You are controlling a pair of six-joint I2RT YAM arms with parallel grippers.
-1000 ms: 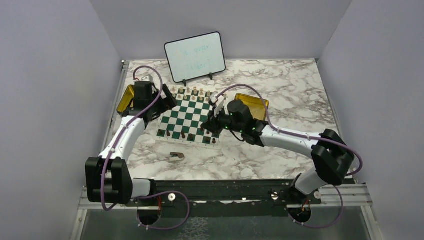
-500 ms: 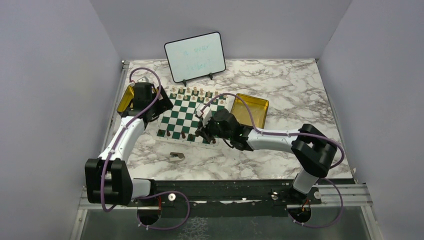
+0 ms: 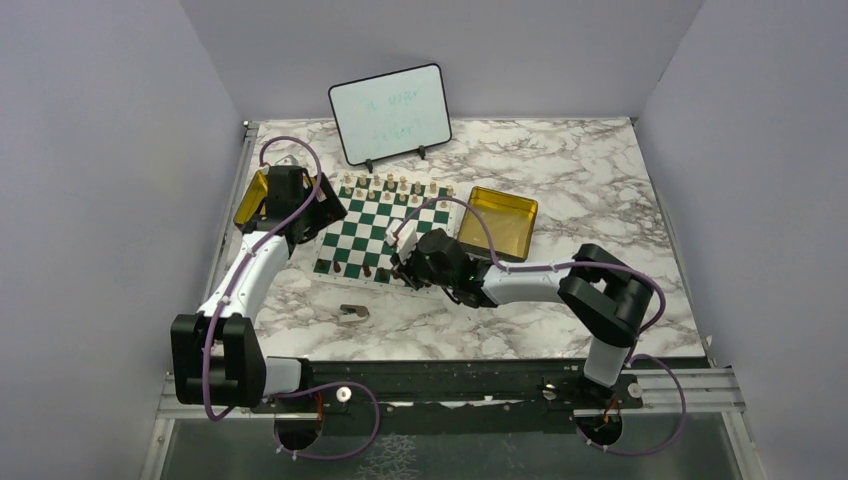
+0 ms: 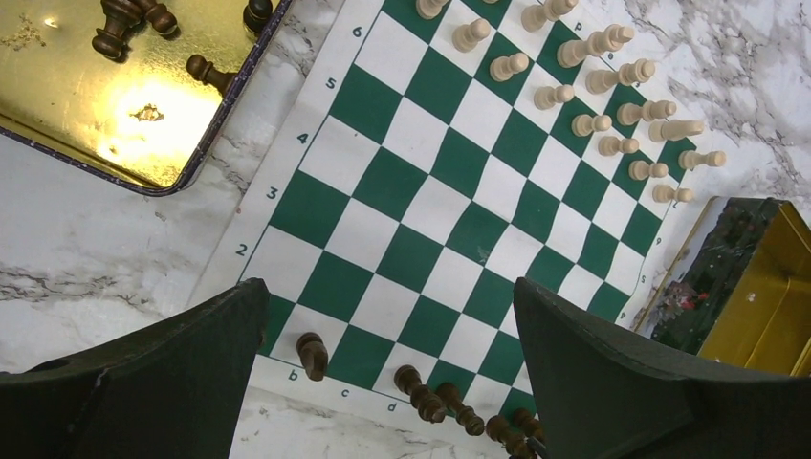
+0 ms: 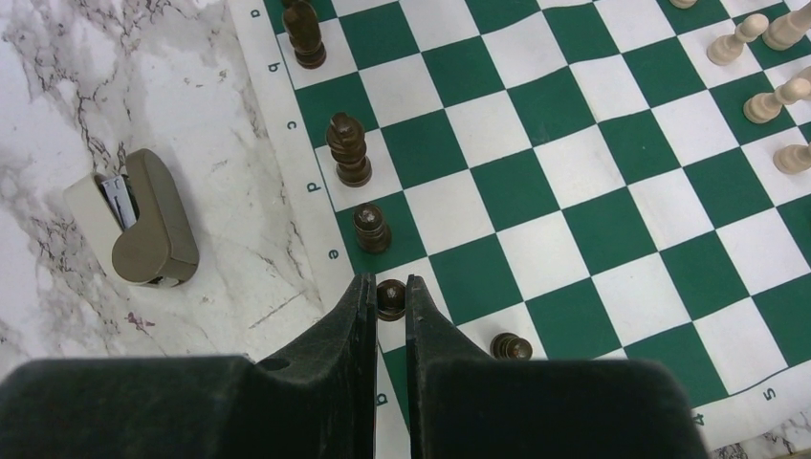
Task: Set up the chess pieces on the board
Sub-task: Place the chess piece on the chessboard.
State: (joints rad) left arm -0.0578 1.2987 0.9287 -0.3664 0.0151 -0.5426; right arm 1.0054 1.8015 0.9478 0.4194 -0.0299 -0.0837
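My right gripper lowers the small dark brown piece onto the white near-row square (image 3: pixel 397 280) (image 5: pixel 430 295) just below and releases it next, as that square stands empty.
The green and white board (image 3: pixel 372 228) lies mid-table. Light tan pieces (image 4: pixel 593 96) fill its far rows. Several dark brown pieces (image 5: pixel 348 150) stand along its near row. My right gripper (image 5: pixel 389 287) is low over that near row, shut on a dark piece (image 5: pixel 390 300) held between the fingertips beside a standing dark piece (image 5: pixel 371 228). It also shows in the top view (image 3: pixel 403 268). My left gripper (image 4: pixel 390 296) hangs open and empty above the board's left part, and shows in the top view (image 3: pixel 318 215). More dark pieces (image 4: pixel 120 19) lie in the left tin.
A gold tin (image 3: pixel 252 197) sits left of the board and another (image 3: pixel 503 220) right of it. A whiteboard (image 3: pixel 390 112) stands at the back. A brownish-grey stapler (image 5: pixel 143 229) lies on the marble just in front of the board.
My right arm has swung left and toward the near edge of the board, lowering the dark piece to the near row. The left arm has barely moved.
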